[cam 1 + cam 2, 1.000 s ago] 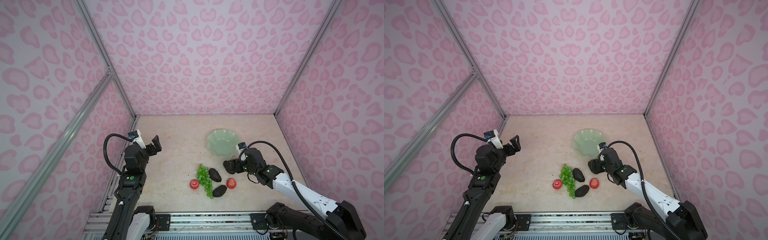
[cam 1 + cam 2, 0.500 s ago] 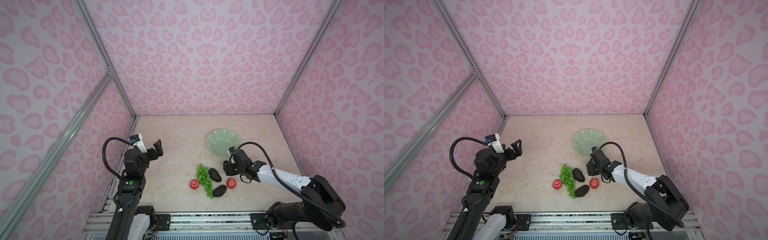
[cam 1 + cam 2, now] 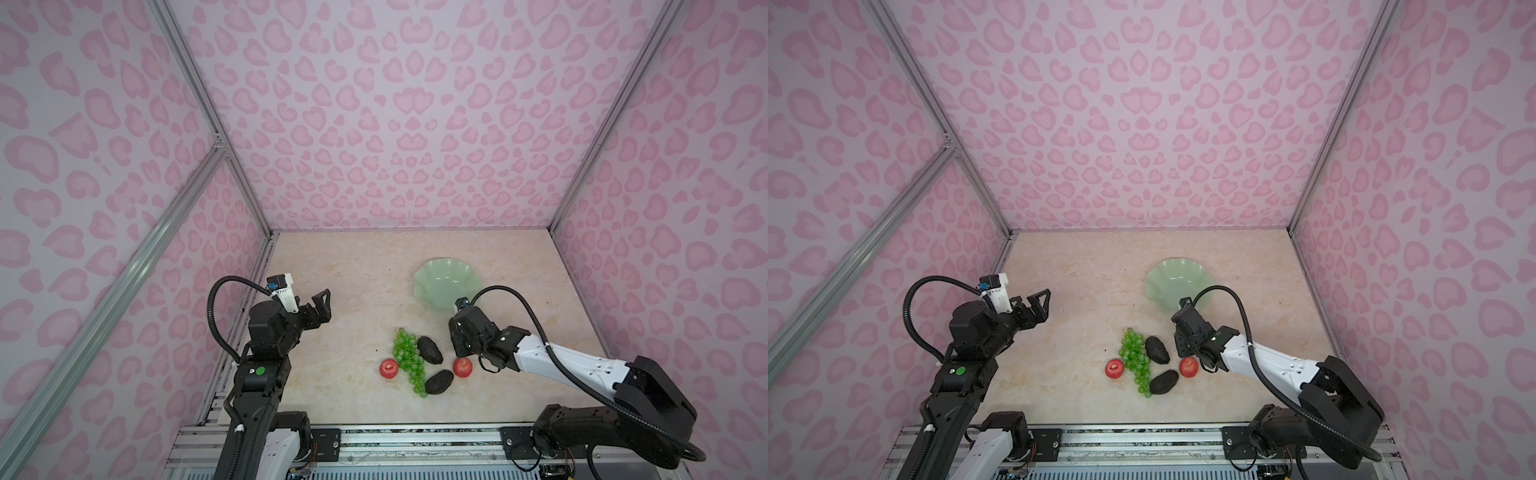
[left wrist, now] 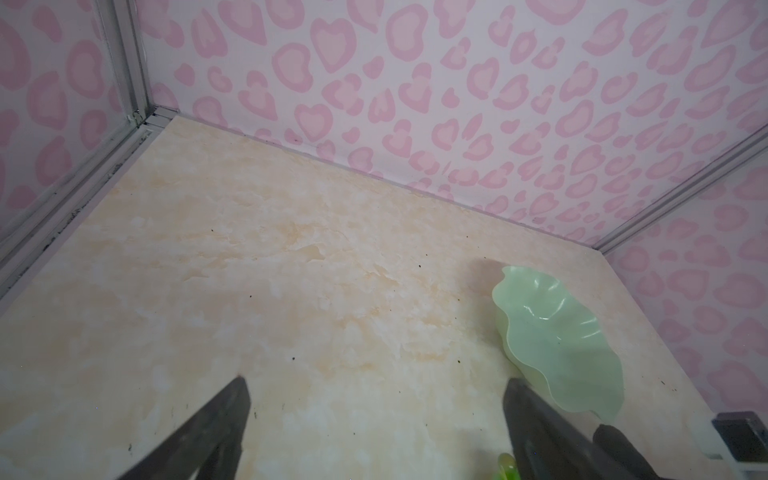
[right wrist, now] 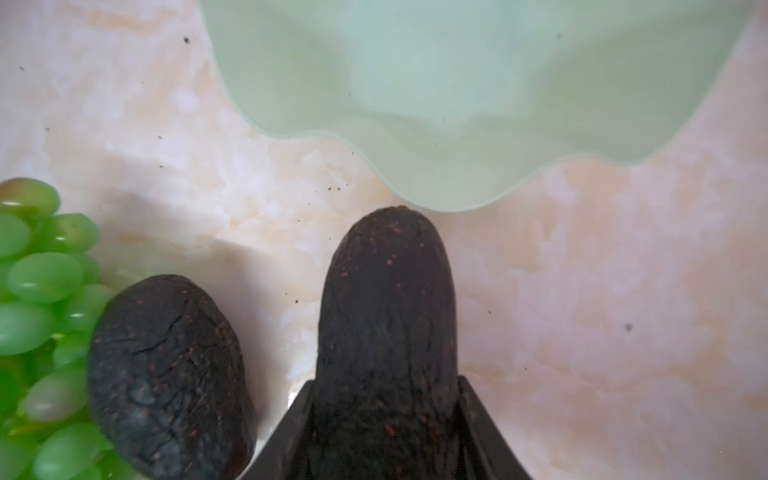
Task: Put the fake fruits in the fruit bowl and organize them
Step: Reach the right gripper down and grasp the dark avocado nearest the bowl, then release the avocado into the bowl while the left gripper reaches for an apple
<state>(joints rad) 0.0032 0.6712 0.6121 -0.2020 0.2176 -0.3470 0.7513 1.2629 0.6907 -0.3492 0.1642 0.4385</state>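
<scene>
My right gripper holds the avocado, and the bowl's near rim lies ahead of the avocado. So it will next rise, go outward and come down to let go of it in the bowl's empty middle (image 3: 444, 281) (image 5: 436, 60).
In the right wrist view my right gripper (image 5: 384, 384) is shut on a dark bumpy avocado (image 5: 386, 299), one finger pressed against each side. Its tip points at the rim of the empty mint-green fruit bowl (image 5: 478, 83). A second avocado (image 5: 166, 374) and the green grapes (image 5: 37, 291) lie beside it. In both top views the right gripper (image 3: 461, 336) covers the held avocado, just in front of the bowl (image 3: 446, 282). Two more avocados (image 3: 430, 350) (image 3: 439, 381), two red apples (image 3: 388, 368) (image 3: 462, 367) and the grapes (image 3: 409, 359) lie on the table. My left gripper (image 3: 321, 300) hangs open and empty at the left.
The beige marble-look tabletop (image 3: 353, 270) is walled by pink-patterned panels on three sides. A metal rail (image 3: 374, 440) runs along the front edge. The left wrist view shows bare table between the open fingers (image 4: 224, 415) and the bowl (image 4: 552, 332).
My right gripper has come down over the avocado beside the bowl and its jaws have closed on it. The left arm has shifted slightly, its gripper still open.
</scene>
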